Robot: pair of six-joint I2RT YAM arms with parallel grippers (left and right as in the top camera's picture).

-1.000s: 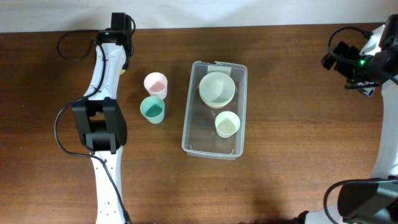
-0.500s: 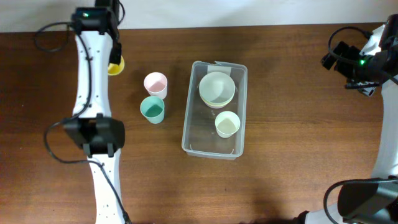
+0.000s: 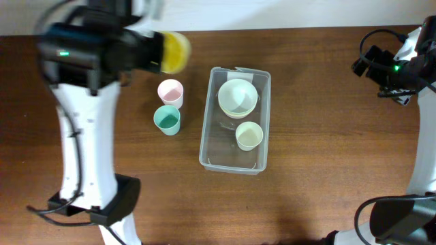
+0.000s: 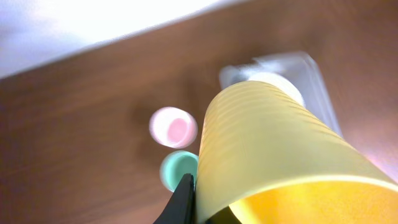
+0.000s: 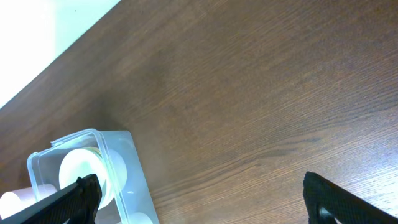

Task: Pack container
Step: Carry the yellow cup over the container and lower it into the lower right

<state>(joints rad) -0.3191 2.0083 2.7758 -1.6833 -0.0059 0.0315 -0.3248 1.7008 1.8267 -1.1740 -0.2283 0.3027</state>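
Note:
I need to swing my left gripper back over the container (image 3: 213, 139) and lower it onto the off-white cup (image 3: 249, 135), because the opening of that cup can take the yellow cup.
The clear rectangular container (image 3: 213, 139) lies mid-table with a pale green bowl (image 3: 237, 96) and an off-white cup (image 3: 249, 135) inside. My left gripper (image 3: 158, 53) is raised high at the back left, shut on a yellow cup (image 3: 174, 52); in the left wrist view the yellow cup (image 4: 273, 149) fills the lower right of the frame against a black finger (image 4: 183, 199). A pink cup (image 3: 170, 90) and a teal cup (image 3: 167, 120) stand left of the container. My right gripper (image 5: 199, 202) is open and empty over bare table at the far right.
In the right wrist view the container (image 5: 134, 180) shows at the lower left. Cables trail by the right arm (image 3: 392, 68) at the table's right edge. The left arm's white links (image 3: 85, 143) stretch over the left side.
My left arm has risen towards the camera and swung right with the yellow cup, from left of the pink cup to just behind and above it. The right arm has not moved.

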